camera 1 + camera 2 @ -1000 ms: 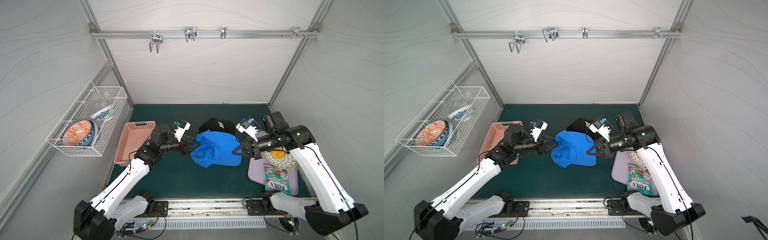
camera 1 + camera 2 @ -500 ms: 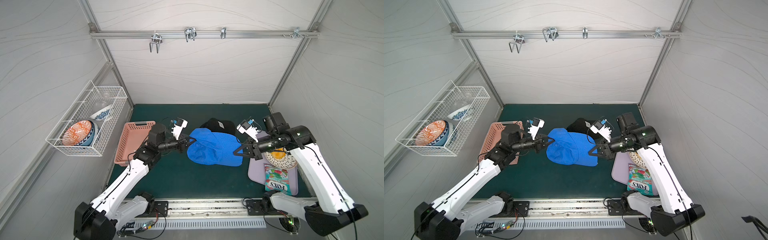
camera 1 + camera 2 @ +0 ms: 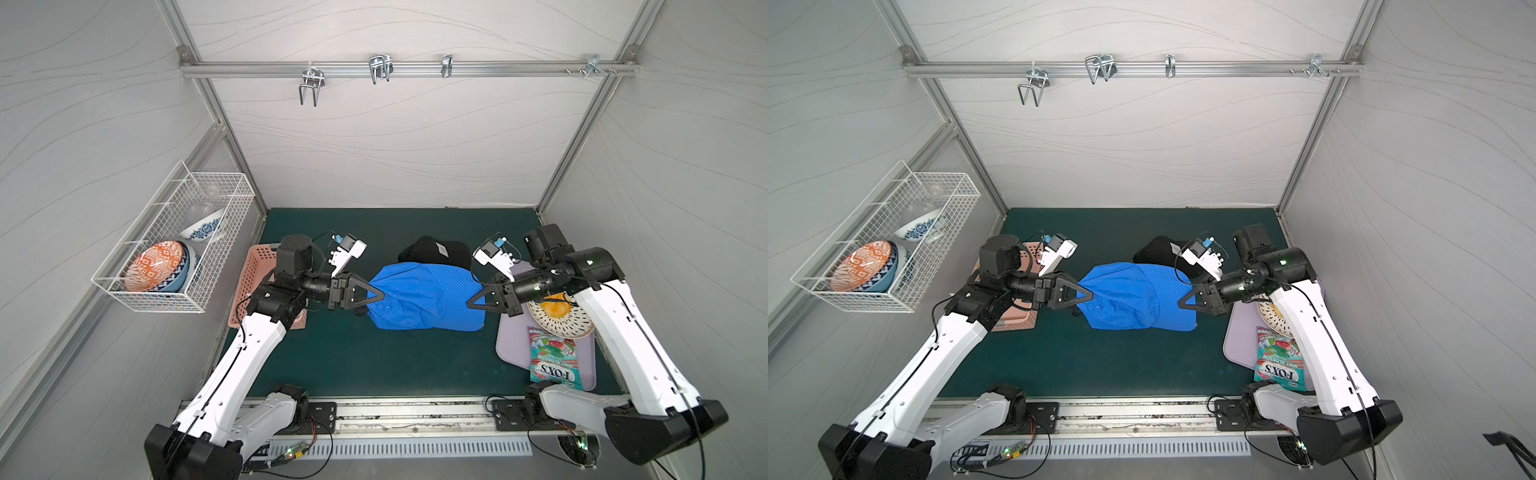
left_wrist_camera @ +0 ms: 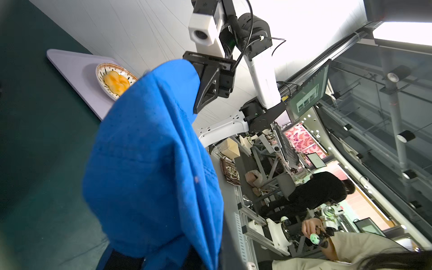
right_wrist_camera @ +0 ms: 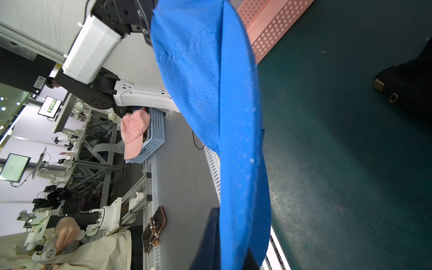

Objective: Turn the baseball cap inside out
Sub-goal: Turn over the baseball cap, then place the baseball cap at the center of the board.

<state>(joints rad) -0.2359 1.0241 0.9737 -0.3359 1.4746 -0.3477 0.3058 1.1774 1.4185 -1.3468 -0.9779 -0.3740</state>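
My right gripper moves down toward the bare green mat (image 3: 438, 345) (image 5: 310, 180) beside the black cap next and releases the edge of the blue cap's visor from above it. The blue cap still hangs above the table.
The blue baseball cap (image 3: 419, 299) (image 3: 1133, 297) hangs stretched between both grippers high above the green mat, in both top views. My left gripper (image 3: 380, 294) (image 3: 1090, 294) is shut on the cap's left edge. My right gripper (image 3: 469, 302) (image 3: 1180, 304) is shut on its right edge, at the perforated fabric. In the left wrist view the blue cap (image 4: 152, 163) fills the middle and covers the left gripper (image 4: 152, 261). The right wrist view shows the cap (image 5: 210, 81) edge-on, pinched in the right gripper (image 5: 231, 252).
A black cap (image 3: 434, 251) lies on the mat behind the blue one. A pink basket (image 3: 255, 274) sits at the left. At the right a lavender tray (image 3: 513, 345) carries a plate (image 3: 559, 311) and a FOX'S bag (image 3: 552, 359). A wire basket (image 3: 174, 245) with bowls hangs on the left wall.
The left gripper shut on the cap's left edge and drew it to the left. The bunched cap is now spread wide between the two grippers. The right gripper has kept its hold.
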